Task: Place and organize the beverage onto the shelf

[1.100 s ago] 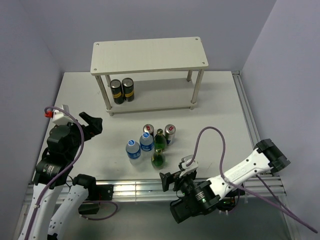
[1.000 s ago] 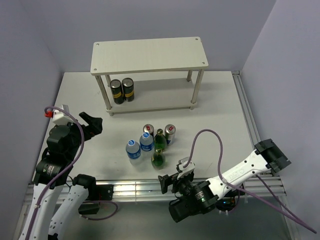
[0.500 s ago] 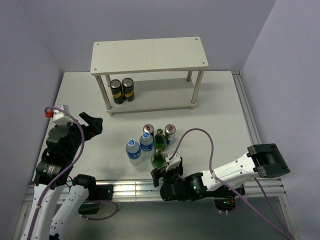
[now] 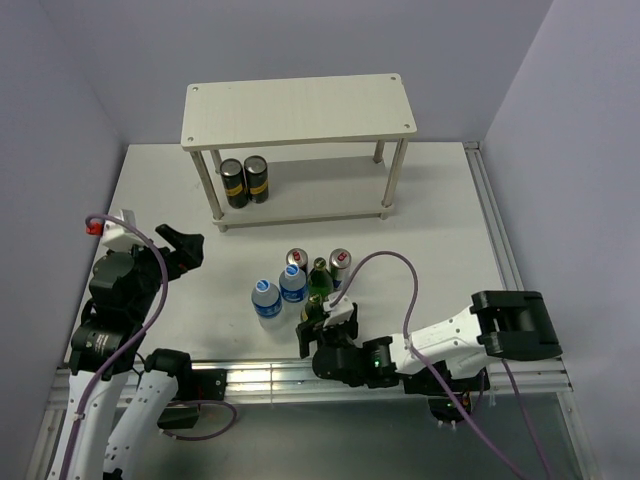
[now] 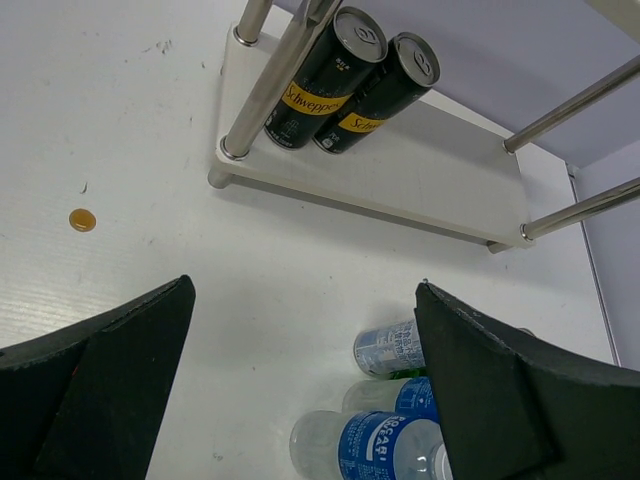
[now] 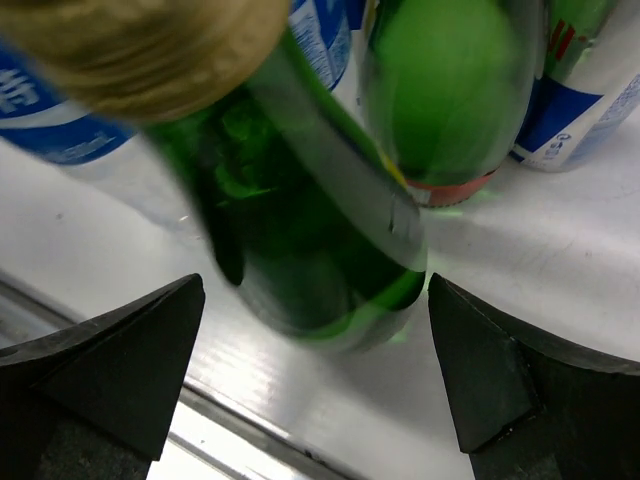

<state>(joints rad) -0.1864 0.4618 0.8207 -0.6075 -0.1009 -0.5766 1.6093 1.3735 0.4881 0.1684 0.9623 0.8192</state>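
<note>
The near green bottle already stands between the open fingers with space on both sides. My right gripper will next move gently outward around the near green bottle's body (image 4: pixel 311 311) (image 6: pixel 325 250) and close there.
The beverage stands in a cluster mid-table: two silver-blue cans (image 4: pixel 296 257) (image 4: pixel 340 262), two water bottles (image 4: pixel 265 297) (image 4: pixel 293 283), a far green bottle (image 4: pixel 320 276) and a near green bottle (image 4: pixel 313 310). My right gripper (image 4: pixel 325 328) is open, its jaws on either side of the near green bottle (image 6: pixel 310 250), above its base and not touching it; in the right wrist view the gripper (image 6: pixel 315 380) looks down past the gold cap. My left gripper (image 4: pixel 185 250) is open and empty, left of the cluster; its wrist view (image 5: pixel 300 390) shows a water bottle (image 5: pixel 380 445). The shelf (image 4: pixel 300 110) stands at the back.
Two dark yellow-labelled cans (image 4: pixel 232 183) (image 4: pixel 257 178) stand on the shelf's lower board (image 5: pixel 420 190) at its left end, behind a round leg (image 5: pixel 265 85). A small orange spot (image 5: pixel 82 219) lies on the table. A metal rail (image 4: pixel 270 375) runs along the near edge.
My right arm has swung left and forward from the near edge up to the near green bottle, its open jaws now flanking it. The left arm and the drinks have not moved.
</note>
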